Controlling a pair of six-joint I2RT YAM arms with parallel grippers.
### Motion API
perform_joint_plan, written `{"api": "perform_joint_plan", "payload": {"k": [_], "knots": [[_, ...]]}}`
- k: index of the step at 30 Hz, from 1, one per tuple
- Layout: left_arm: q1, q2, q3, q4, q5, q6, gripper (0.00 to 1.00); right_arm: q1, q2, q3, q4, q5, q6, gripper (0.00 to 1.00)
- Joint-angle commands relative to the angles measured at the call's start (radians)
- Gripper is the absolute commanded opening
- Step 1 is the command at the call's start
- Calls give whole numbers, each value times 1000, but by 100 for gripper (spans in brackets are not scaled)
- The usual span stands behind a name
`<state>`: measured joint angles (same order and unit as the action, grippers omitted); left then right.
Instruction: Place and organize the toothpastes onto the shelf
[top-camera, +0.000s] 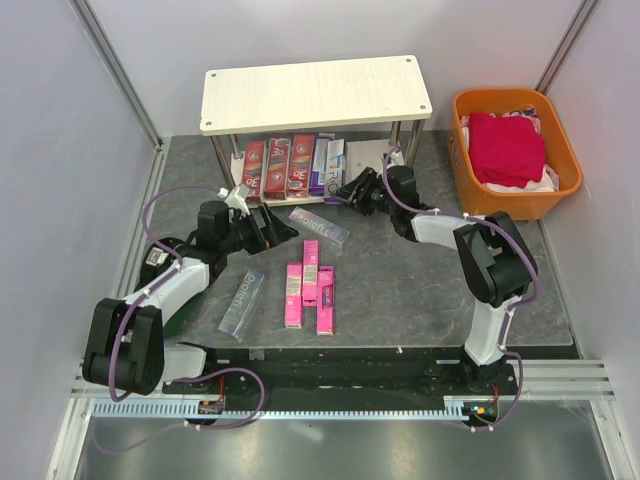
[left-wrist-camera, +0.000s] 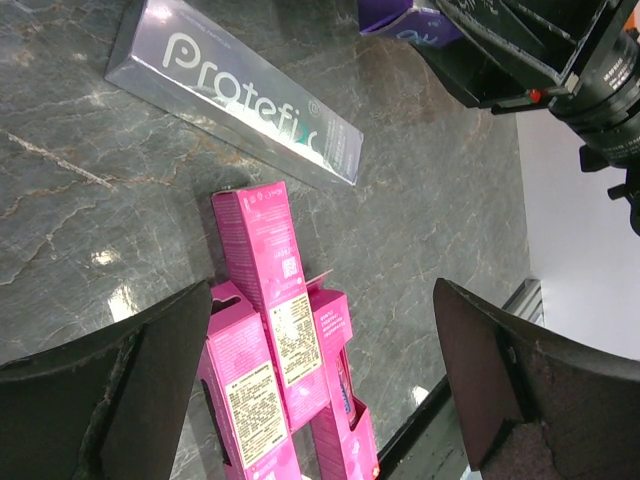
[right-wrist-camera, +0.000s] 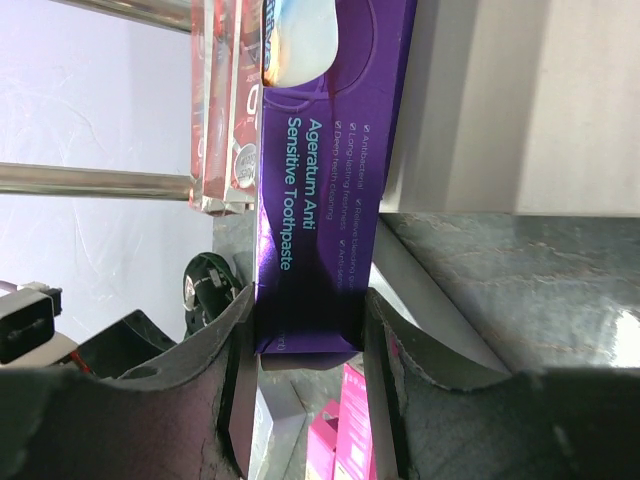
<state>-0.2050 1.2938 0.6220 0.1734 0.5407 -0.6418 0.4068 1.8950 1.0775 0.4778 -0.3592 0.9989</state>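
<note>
My right gripper will first move slightly outward and down, then open off the purple carton's near end (top-camera: 333, 197) (right-wrist-camera: 311, 318), as that carton is already in the red cartons' row.
The shelf (top-camera: 315, 92) stands at the back. Its lower tier holds three red cartons (top-camera: 277, 166), a purple carton (top-camera: 320, 165) and a white carton (top-camera: 336, 160). My right gripper (top-camera: 347, 189) is shut on the near end of the purple carton (right-wrist-camera: 325, 170), its fingers pressed against both sides (right-wrist-camera: 305, 345), next to the red cartons (right-wrist-camera: 225, 100). My left gripper (top-camera: 275, 228) is open and empty (left-wrist-camera: 320, 390), hovering over three pink cartons (left-wrist-camera: 270, 330) (top-camera: 310, 292). One silver-grey carton (top-camera: 320, 225) (left-wrist-camera: 240, 95) lies in front of the shelf, another (top-camera: 241, 303) at the near left.
An orange basket (top-camera: 505, 98) with red cloth stands at the back right. Thin metal shelf legs (right-wrist-camera: 100, 180) stand beside the red cartons. Grey walls close in both sides, and the table's front edge runs just below the pink cartons.
</note>
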Motion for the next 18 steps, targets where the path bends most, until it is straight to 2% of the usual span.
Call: {"api": "perform_joint_plan", "payload": {"k": [1,8,14,18], "knots": [[-1,-21,-10,38,30,19,98,15,21,74,55,37,4,23],[-1,-31,-18,41,39,19,98,15,33,85,55,101,27,24],[-1,-36,-22,44,44,18,98,17,84,166,-25,109,18,28],[-1,-34,-24,51,48,11,98,17,110,176,-50,135,33,40]]}}
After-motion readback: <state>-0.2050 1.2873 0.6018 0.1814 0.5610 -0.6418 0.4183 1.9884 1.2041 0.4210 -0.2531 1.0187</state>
